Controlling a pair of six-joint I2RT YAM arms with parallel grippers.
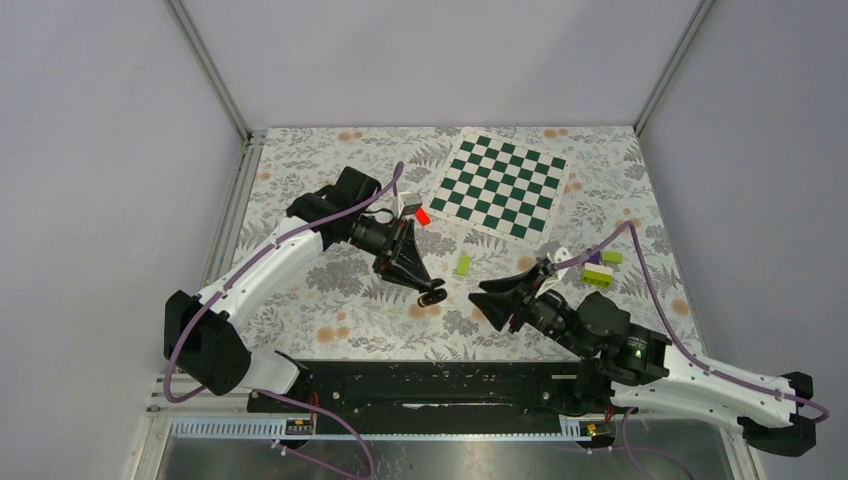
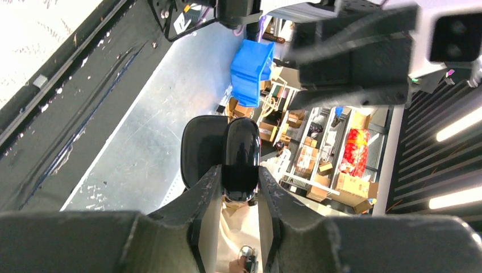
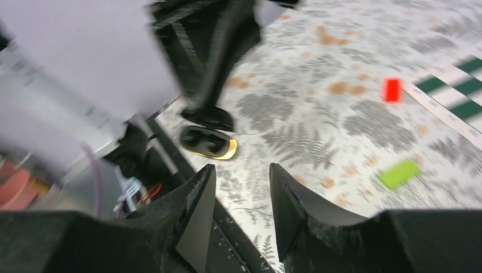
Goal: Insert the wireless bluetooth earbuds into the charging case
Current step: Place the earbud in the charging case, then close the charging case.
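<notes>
My left gripper needs to bring the open charging case up against my right gripper's fingers next, to get the lid shut. Only after that should it lower the charging case and release it on the bare floral cloth near the lime-green block [image 1: 449,283].
My left gripper [image 1: 432,292] is shut on the charging case [image 1: 433,297], a glossy black pebble held high above the floral cloth. The left wrist view shows its fingers [image 2: 211,187] clamped on the case body [image 2: 240,149], with the lid [image 2: 200,147] swung open beside it. In the right wrist view the case's open face [image 3: 208,142] has a pale rim and two dark hollows. I cannot tell whether the earbuds sit in them, and no loose earbud is in view. My right gripper [image 1: 479,297] [image 3: 242,170] is open and empty, a short way right of the case.
A red block [image 1: 423,215] lies near the green checkered mat [image 1: 500,185]. A lime-green block [image 1: 463,264] lies between the arms. More green and purple blocks [image 1: 600,273] sit at the right. The black base rail [image 1: 430,385] runs along the near edge.
</notes>
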